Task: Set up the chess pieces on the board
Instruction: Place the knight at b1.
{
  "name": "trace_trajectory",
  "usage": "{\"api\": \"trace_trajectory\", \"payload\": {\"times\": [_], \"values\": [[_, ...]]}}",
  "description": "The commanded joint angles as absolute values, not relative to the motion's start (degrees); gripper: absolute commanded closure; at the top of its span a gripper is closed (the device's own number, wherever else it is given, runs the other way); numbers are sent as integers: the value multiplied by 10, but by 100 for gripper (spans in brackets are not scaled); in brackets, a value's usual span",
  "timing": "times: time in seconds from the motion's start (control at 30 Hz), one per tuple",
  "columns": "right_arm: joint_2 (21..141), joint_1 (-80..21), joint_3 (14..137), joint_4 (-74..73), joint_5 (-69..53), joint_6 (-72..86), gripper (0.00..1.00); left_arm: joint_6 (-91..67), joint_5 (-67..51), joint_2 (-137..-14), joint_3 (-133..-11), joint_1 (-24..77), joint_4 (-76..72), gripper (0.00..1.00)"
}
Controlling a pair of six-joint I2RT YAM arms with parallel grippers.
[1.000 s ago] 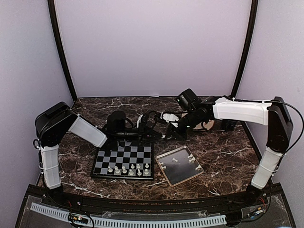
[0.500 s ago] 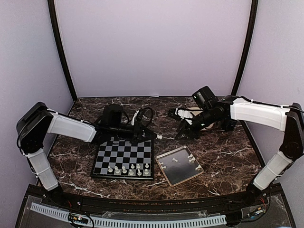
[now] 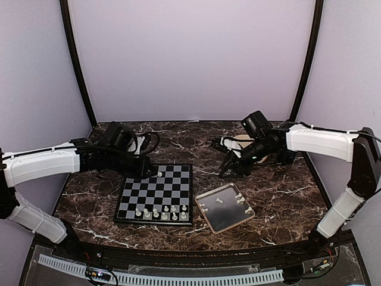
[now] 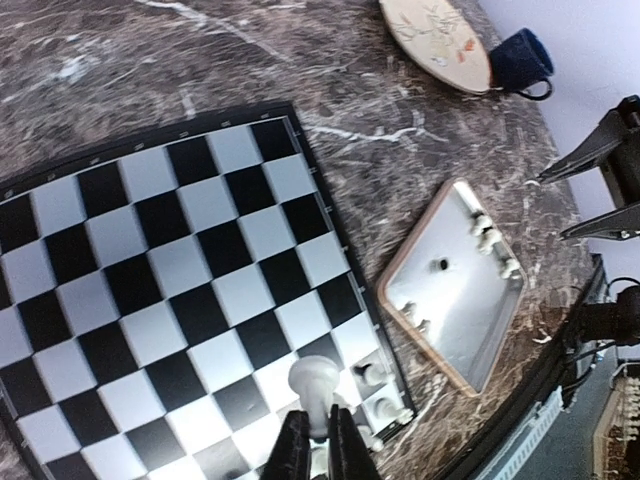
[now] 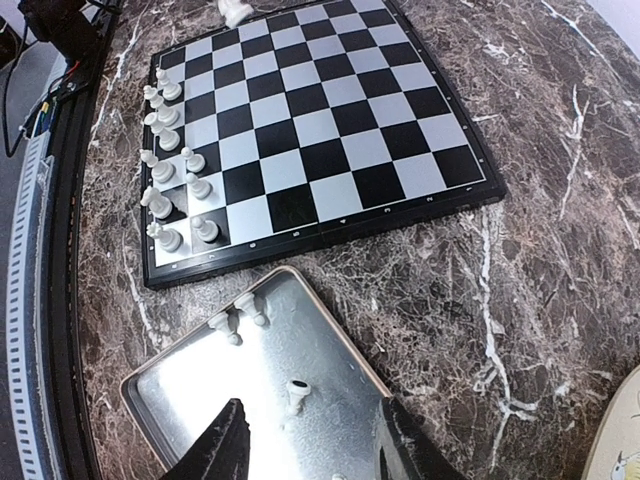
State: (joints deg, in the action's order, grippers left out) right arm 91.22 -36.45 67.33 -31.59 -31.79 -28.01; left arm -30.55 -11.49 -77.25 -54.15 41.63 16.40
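Note:
I should move the white piece back with my left gripper next, lower it to the near row's next square (image 3: 129, 215) and release it there. That square is empty, and it is back from my left gripper and below it.
The board (image 3: 156, 189) lies in front of the left arm; it also shows in the left wrist view (image 4: 180, 260) and the right wrist view (image 5: 320, 120). Several white chess pieces (image 3: 161, 213) stand in its two near rows (image 5: 165, 170). My left gripper (image 3: 155, 173) hovers over the board's far edge, shut on a white knight (image 4: 314, 385). My right gripper (image 3: 229, 168) is open and empty above the table, beyond the metal tray (image 3: 226, 215). A few loose pieces (image 5: 298, 390) lie in that tray.
A round beige plate (image 4: 435, 35) and a dark cup (image 4: 520, 58) sit at the back right, behind the right arm. The tray (image 5: 330, 430) lies just right of the board. Purple walls close in the table.
The two grippers were close together at mid-table. The left arm has swung back left with the knight to the board's far edge. The right arm drew back to the right and opened.

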Motion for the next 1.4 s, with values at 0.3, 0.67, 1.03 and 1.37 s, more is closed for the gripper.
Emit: {"api": "trace_trajectory", "payload": {"times": [0.3,0.67,1.03,1.37], "values": [[932,-365,671,-302,-341,-286,57,-321,-53,-706,-532,414,531,99],[934,-365,667,-302,-338,-289,58,-315,-84,-721,-478,414,505,99],[936,-365,667,-302,-340,-291,59,-309,-77,-738,-457,413,461,98],[926,-365,664,-300,-333,-291,58,-295,-73,-766,-454,413,446,96]]}}
